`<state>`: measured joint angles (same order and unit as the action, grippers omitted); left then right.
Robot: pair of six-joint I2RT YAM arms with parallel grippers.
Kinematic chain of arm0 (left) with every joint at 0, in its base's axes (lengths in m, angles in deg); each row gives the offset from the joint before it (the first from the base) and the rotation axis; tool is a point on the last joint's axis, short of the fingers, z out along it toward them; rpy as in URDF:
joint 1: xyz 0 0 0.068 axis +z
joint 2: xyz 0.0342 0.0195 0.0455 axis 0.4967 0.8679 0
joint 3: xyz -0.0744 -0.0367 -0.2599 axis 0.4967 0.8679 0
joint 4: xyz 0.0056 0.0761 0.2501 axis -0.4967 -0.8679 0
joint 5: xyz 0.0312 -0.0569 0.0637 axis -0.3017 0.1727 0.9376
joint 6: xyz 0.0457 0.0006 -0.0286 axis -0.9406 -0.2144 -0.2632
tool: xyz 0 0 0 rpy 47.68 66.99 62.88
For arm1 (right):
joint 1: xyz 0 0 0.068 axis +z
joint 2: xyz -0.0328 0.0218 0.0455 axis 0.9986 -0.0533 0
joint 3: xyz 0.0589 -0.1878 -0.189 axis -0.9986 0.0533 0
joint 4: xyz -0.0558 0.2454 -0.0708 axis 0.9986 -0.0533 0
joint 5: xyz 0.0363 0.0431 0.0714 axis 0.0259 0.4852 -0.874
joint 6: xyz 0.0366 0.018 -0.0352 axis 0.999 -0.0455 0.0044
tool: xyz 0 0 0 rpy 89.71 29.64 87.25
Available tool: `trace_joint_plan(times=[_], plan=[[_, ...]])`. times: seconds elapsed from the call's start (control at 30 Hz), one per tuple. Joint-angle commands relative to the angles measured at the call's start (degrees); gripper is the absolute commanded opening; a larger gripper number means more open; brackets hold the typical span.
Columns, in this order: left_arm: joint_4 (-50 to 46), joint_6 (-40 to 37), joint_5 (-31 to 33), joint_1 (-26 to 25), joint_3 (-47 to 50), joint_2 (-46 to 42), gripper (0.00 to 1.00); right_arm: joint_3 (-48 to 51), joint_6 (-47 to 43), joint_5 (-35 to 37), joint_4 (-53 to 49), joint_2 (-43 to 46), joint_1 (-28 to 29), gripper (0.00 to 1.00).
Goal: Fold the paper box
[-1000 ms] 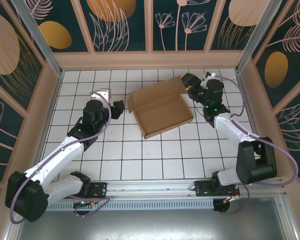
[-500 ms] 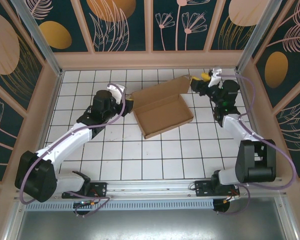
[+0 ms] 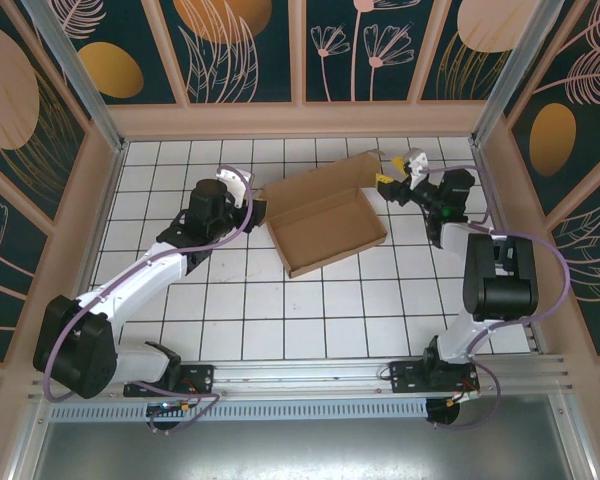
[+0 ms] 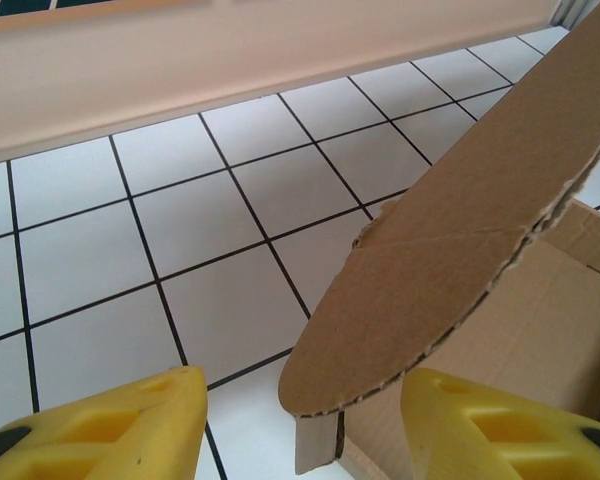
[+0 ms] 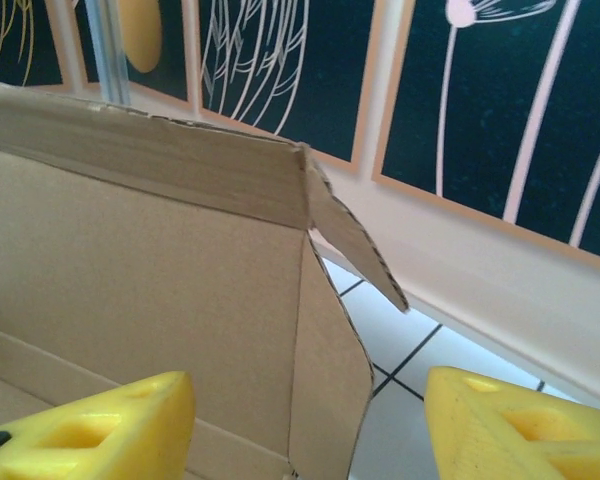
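Note:
My open right gripper will move away from my base toward the end of the lid before it closes on the rounded ear flap.
The paper box, plain brown corrugated cardboard, lies on the white tiled floor as a shallow tray with its back lid panel raised. My left gripper is open at the box's left end. In the left wrist view its yellow fingers straddle a rounded side flap without touching it. My right gripper is open at the lid's right end. In the right wrist view its yellow fingers flank the lid's rounded ear flap, and a small tab sticks out above.
A wooden border wall runs along the back of the tiled floor, with patterned panels above. Metal corner posts stand at both back corners. A metal rail carries the arm bases at the near edge.
My left gripper has moved right, up to the box's left end. My right gripper pulled back from the lid, then returned to its right end. The box has stayed in place.

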<state>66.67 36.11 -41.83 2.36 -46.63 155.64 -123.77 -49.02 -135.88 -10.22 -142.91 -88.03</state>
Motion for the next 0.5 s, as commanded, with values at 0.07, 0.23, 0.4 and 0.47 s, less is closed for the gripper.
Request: trace_joint_plan(times=[0.07, 0.23, 0.4, 0.47], plan=[[0.1, 1.1, 0.9, -0.1, -0.2, 1.7, 0.52, -6.7, -8.3, 1.1, -5.1, -4.1, 1.8, 0.62], [0.8, 1.2, 1.3, -0.1, -0.8, 3.8, 0.45, -10.3, -11.1, 3.0, -9.8, -6.8, 2.8, 0.59], [2.0, 1.5, 1.3, -0.1, -0.9, 5.3, 0.3, -12.3, -10.6, 3.9, -11.1, -8.9, 3.3, 0.52], [2.3, 1.5, 1.0, -0.1, -1.1, 5.7, 0.22, -12.7, -8.8, 3.6, -9.9, -9.4, 3.3, 0.46]])
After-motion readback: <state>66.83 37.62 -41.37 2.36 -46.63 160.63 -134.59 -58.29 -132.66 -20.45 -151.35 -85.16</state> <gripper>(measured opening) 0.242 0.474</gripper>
